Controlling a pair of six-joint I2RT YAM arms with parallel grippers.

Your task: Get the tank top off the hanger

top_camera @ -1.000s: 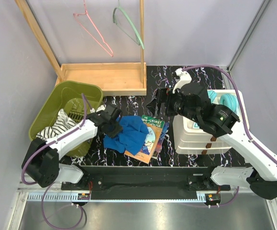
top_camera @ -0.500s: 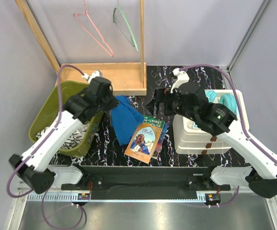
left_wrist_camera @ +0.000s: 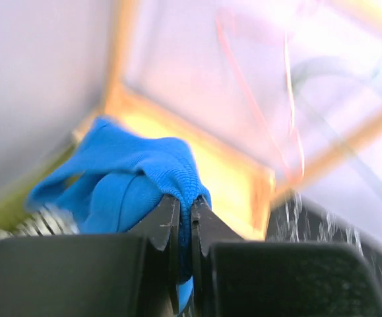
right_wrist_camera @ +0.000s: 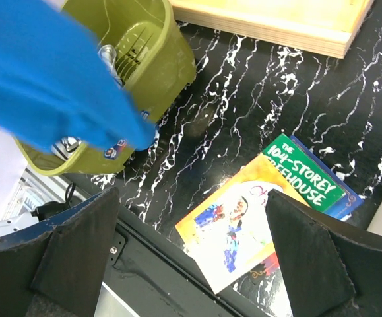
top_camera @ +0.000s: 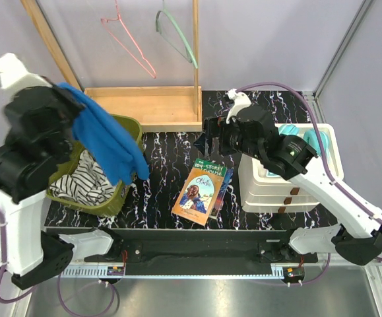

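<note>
My left gripper should next move down toward the striped garment in the green basket and release the tank top there, because that basket is below the gripper.
The blue tank top point(top_camera: 108, 142) hangs free from my left gripper point(top_camera: 64, 92), which is raised high at the left, above the green basket point(top_camera: 130, 127). In the left wrist view the gripper point(left_wrist_camera: 185, 201) is shut on a fold of the tank top point(left_wrist_camera: 144, 172). A pink hanger point(top_camera: 128, 43) and a green hanger point(top_camera: 177, 39) hang bare on the wooden rack at the back. The pink hanger point(left_wrist_camera: 256, 99) also shows in the left wrist view. My right gripper point(top_camera: 208, 140) is open and empty above the table's middle. In its own view point(right_wrist_camera: 194, 218) the tank top point(right_wrist_camera: 52, 79) hangs at the upper left.
A striped garment point(top_camera: 85, 181) lies in the basket. Books point(top_camera: 200, 191) lie on the black marbled table, also below my right gripper point(right_wrist_camera: 256, 211). A white drawer unit point(top_camera: 270, 185) with teal items point(top_camera: 316, 140) stands at the right. The rack's wooden base point(top_camera: 144, 105) is behind.
My left arm has lifted the tank top off the table by the books and swung it up and left over the basket. My right gripper has shifted slightly left and stays open.
</note>
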